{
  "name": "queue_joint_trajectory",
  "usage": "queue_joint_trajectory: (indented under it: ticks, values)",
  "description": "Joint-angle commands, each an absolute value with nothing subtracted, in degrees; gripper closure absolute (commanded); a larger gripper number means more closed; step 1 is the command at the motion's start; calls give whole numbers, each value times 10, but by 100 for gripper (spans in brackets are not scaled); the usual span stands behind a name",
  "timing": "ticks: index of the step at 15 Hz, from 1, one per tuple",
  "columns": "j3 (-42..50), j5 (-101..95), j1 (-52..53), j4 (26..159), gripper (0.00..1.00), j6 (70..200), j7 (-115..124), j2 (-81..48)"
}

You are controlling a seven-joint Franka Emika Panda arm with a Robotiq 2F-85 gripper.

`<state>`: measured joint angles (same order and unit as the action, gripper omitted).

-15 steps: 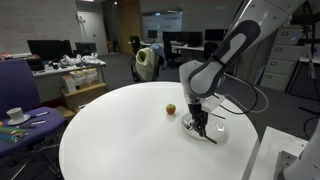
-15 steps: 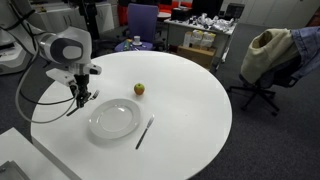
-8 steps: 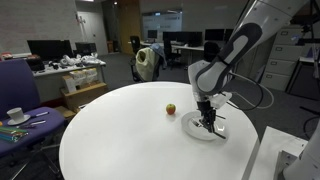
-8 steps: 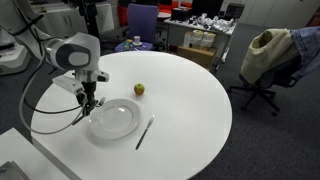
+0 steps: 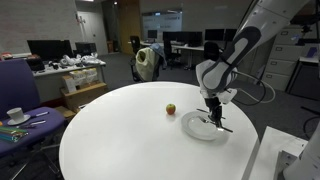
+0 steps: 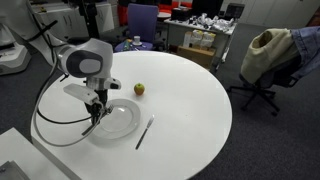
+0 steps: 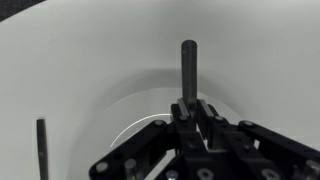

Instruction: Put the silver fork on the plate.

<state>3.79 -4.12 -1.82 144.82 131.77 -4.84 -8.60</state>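
I should carry the silver fork outward and down to release it, as the plate's middle (image 6: 118,118) is below my gripper, outward toward the apple.
My gripper (image 5: 213,116) (image 6: 96,112) hangs over the white plate (image 5: 193,129) (image 6: 125,123), near one side of it. It is shut on the silver fork (image 7: 188,62), whose dark handle sticks out past the jaws (image 7: 189,108) in the wrist view. The fork's lower end reaches down close to the plate in both exterior views; its tines are visible. The plate's rim (image 7: 128,131) curves below the jaws.
Another thin dark utensil (image 6: 145,132) (image 7: 42,146) lies on the round white table (image 6: 190,120) beside the plate. A small apple (image 5: 170,108) (image 6: 139,89) sits beyond the plate. A cup on a saucer (image 5: 15,115) stands on a purple chair; office chairs surround the table.
My gripper has carried the fork sideways from beside the plate to over the plate. The apple and the other utensil have not moved.
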Motion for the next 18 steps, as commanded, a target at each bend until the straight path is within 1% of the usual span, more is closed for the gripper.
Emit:
queue_joint_trajectory:
  ticks: [1, 8, 18]
  values:
    - [48, -48, -36, 1439, 96, 1325, -55, -100]
    - [48, -51, -36, 1406, 96, 1323, -47, -144]
    - [33, -35, -31, 1357, 96, 1327, -47, -169]
